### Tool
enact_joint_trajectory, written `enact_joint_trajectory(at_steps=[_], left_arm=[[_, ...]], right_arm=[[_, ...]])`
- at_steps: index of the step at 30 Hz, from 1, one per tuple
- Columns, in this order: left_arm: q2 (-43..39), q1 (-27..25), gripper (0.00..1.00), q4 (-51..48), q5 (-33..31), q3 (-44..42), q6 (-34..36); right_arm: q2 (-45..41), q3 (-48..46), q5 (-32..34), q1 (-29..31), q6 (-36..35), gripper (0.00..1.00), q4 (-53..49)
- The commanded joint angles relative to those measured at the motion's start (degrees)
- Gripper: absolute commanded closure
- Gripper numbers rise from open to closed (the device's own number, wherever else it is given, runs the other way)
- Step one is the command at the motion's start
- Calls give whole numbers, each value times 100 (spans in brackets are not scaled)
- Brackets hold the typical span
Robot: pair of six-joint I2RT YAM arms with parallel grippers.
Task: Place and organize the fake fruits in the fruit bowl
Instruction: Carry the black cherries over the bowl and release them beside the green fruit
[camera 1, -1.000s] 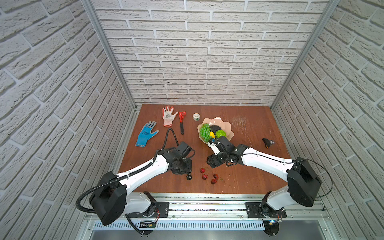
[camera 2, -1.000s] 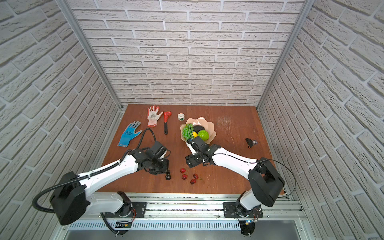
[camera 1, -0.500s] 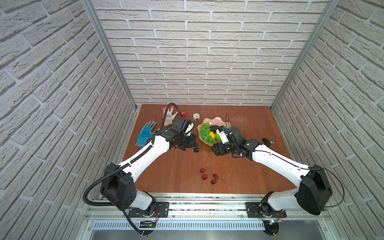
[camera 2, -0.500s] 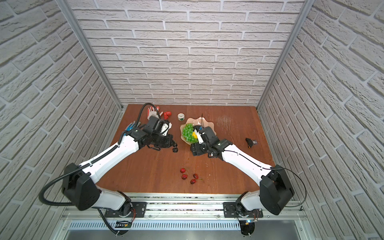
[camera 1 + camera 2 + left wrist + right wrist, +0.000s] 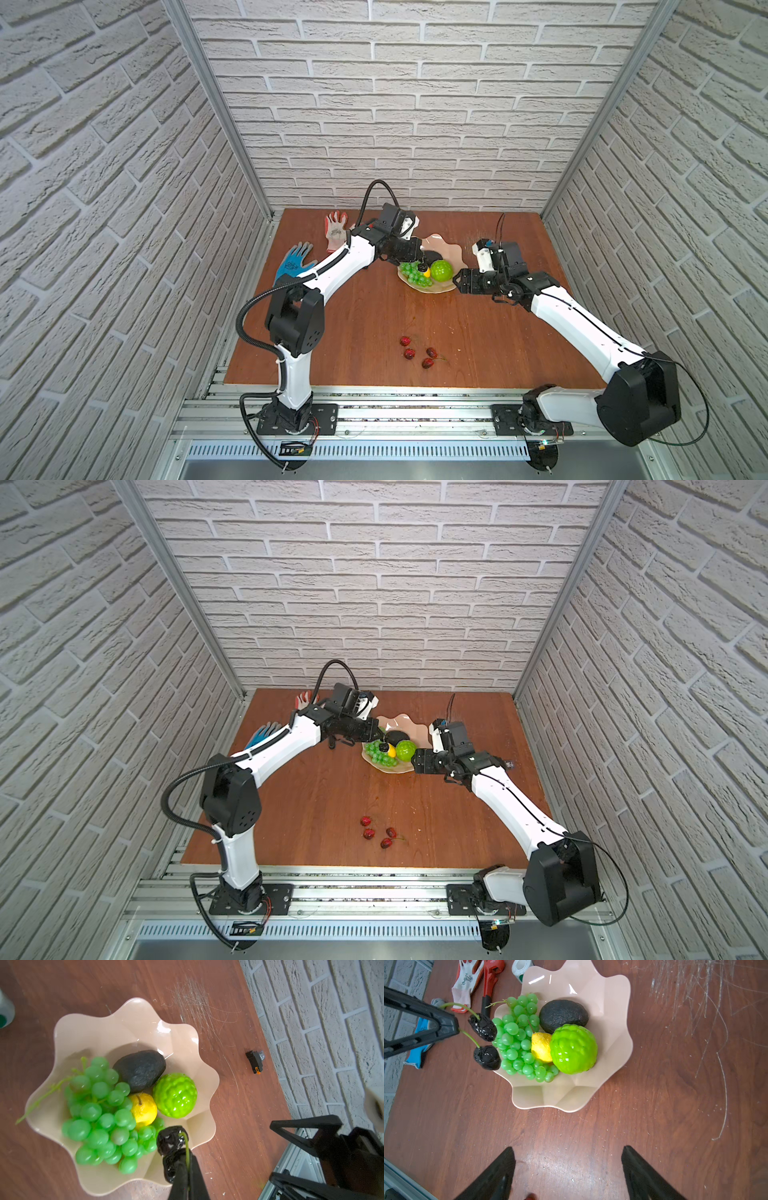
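My left gripper lowers toward the gap between the grape bunch's end and the bumpy green ball (image 5: 175, 1095) next. It releases the black cherries' green stem, since bare bowl shows there.
The peach-pink fruit bowl (image 5: 451, 249) (image 5: 133, 1003) (image 5: 612, 1001) holds the green grape bunch (image 5: 99, 1109), blackish avocado (image 5: 140, 1073), yellow lemon (image 5: 144, 1110) and bumpy green ball (image 5: 175, 1095). My left gripper (image 5: 188, 1165) (image 5: 417, 255) is shut on the green stem of two black cherries. They hang above the bowl over the grapes. Just right of the bowl my right gripper (image 5: 568, 1148) (image 5: 457, 284) stands open and empty above the table. Several dark-red berries (image 5: 417, 353) (image 5: 376, 833) lie on the table nearer the front.
A red and white glove (image 5: 336, 230) and a blue glove (image 5: 295, 264) lie at the back left. The red pipe wrench (image 5: 491, 972) and white tape roll (image 5: 520, 967) sit beside the bowl. A small black part (image 5: 255, 1060) lies near the right wall.
My left gripper has carried the black cherries from low near the table's front up and back to over the bowl. My right gripper has drawn back from the bowl's front to its right side.
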Motion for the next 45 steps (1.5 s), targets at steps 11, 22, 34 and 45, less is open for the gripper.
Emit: enact_joint_trajectory(at_steps=[11, 22, 34, 45], left_arm=[[607, -330, 100, 31, 63, 167, 171], [841, -244, 100, 481, 69, -128, -136], [992, -180, 100, 828, -39, -462, -370], [934, -81, 75, 738, -104, -288, -318]], right_arm=[[4, -310, -514, -307, 102, 18, 280], [41, -325, -575, -316, 71, 18, 318], [78, -365, -629, -312, 69, 18, 370], [90, -340, -635, -316, 60, 18, 330]])
